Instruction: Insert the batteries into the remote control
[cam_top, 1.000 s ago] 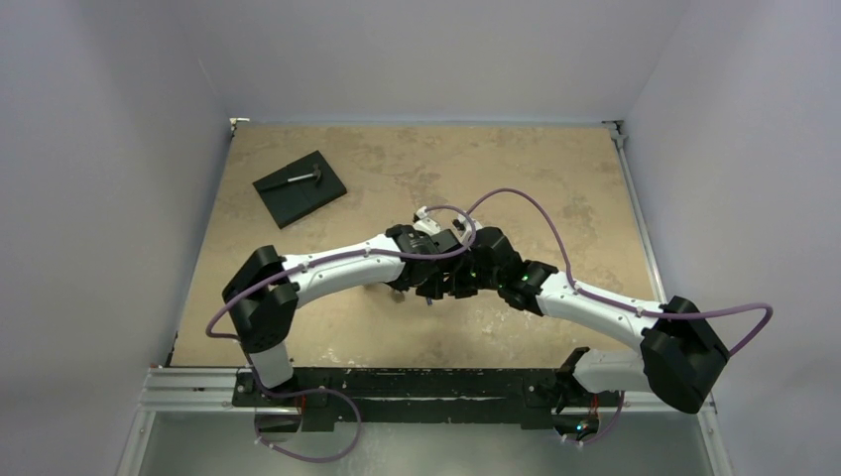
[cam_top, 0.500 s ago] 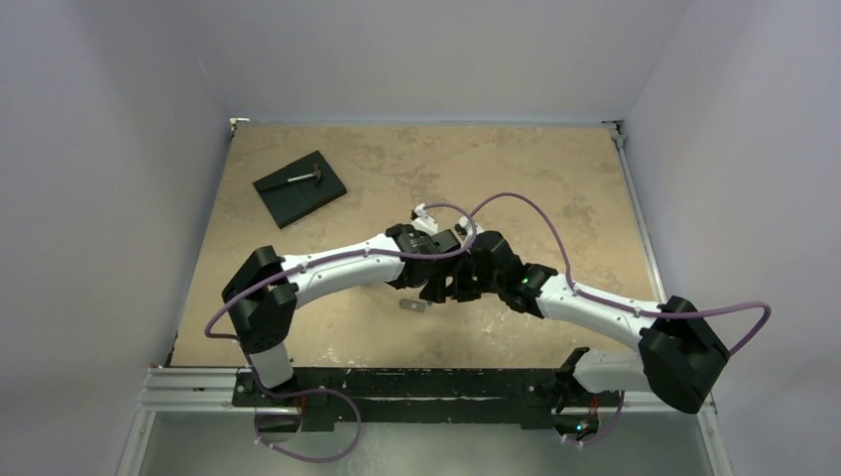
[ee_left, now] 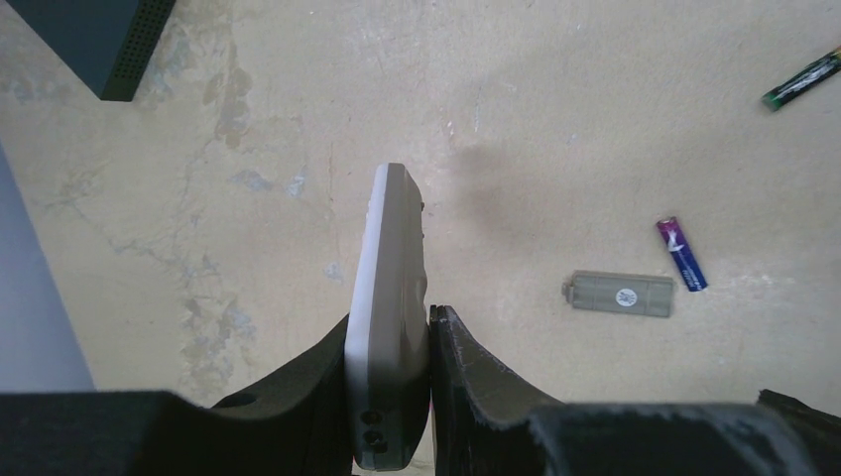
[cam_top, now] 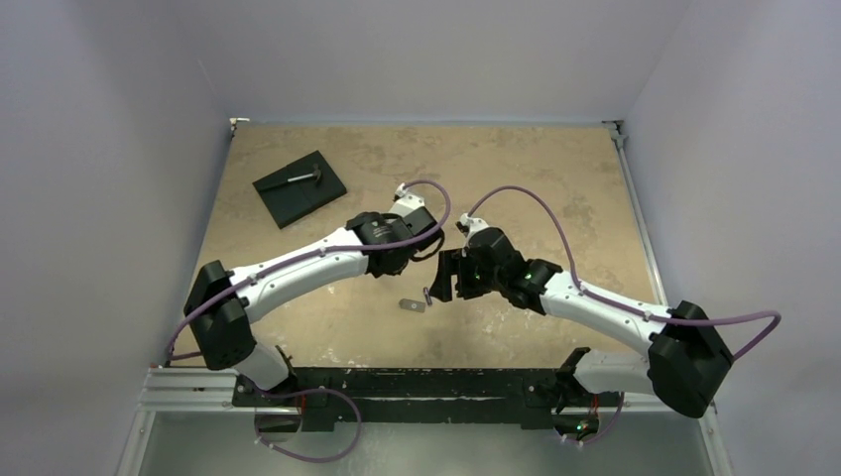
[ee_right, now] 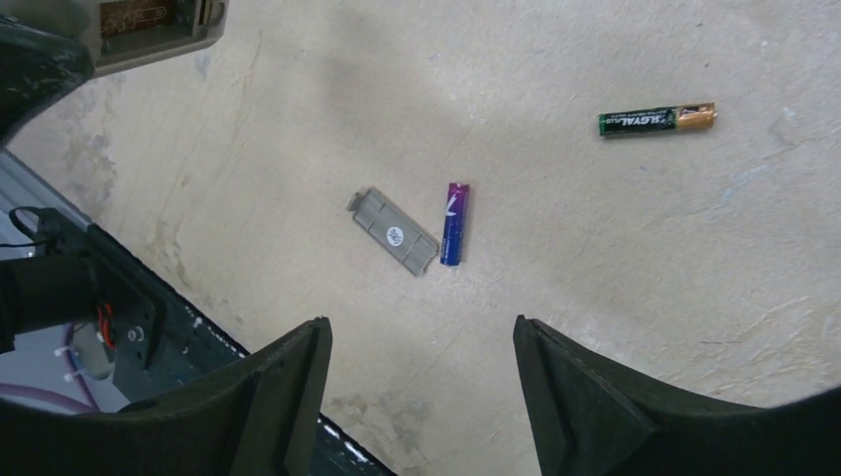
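Note:
I need to move my left gripper back next, lower the remote onto the tabletop between battery cover and bar [cam_top: 409, 334] [ee_left: 600, 379] and let go of it, since that spot below and back from my gripper is bare.
My left gripper [ee_left: 389, 332] is shut on the remote control [ee_left: 392, 268], which stands edge-on between the jaws, white front to the left and grey back to the right. One end of the remote [ee_right: 149, 25], with its open recess, shows at the top left of the right wrist view. Two batteries lie on the table: a bluish-purple one [ee_right: 454, 223] [ee_left: 680, 254] and a green and gold one [ee_right: 657, 120] [ee_left: 805, 79]. My right gripper [ee_right: 421, 332] hangs open above the table, nothing between its fingers. In the top view the left gripper [cam_top: 415, 248] and right gripper [cam_top: 444, 278] stand close together, apart.
A small grey battery cover [ee_right: 397, 233] [cam_top: 412, 305] lies loose beside the purple battery. A black square slab [cam_top: 300, 187] with a small metal tool [cam_top: 302, 178] on it sits at the far left. The dark rail [cam_top: 417, 382] runs along the near edge.
The left arm has drawn back to the left with the remote, so the two grippers have parted. The grey cover now lies in plain view on the table.

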Robot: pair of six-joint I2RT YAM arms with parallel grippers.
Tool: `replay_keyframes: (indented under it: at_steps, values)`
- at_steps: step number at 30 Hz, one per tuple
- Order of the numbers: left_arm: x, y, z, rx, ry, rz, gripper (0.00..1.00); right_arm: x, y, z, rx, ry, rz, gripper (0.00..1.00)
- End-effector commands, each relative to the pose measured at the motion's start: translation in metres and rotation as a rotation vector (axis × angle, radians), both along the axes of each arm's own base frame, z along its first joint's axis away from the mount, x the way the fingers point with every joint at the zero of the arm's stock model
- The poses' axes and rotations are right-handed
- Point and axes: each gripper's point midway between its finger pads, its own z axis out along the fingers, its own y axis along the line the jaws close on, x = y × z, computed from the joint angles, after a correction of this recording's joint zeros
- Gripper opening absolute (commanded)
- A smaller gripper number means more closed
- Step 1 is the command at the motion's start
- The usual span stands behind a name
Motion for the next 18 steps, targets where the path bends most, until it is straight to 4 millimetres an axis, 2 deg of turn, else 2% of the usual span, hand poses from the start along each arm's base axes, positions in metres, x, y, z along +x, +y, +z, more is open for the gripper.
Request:
replay_keyframes:
  at_steps: [1, 9, 13, 18]
  values:
    - [0.005, -0.007, 0.016, -0.169, 0.003, -0.026, 0.00, 0.014, -0.006, 0.022, -0.058, -0.095, -0.001, 0.76]
    - [-0.004, -0.014, 0.023, -0.408, 0.079, -0.079, 0.00, 0.021, -0.015, 0.028, -0.145, -0.137, 0.016, 0.75]
    - [-0.022, -0.030, 0.023, -0.538, 0.158, -0.148, 0.00, 0.023, -0.017, 0.028, -0.175, -0.144, 0.032, 0.75]
    - [-0.043, -0.038, 0.019, -0.651, 0.244, -0.196, 0.00, 0.023, -0.020, 0.024, -0.207, -0.144, 0.051, 0.74]
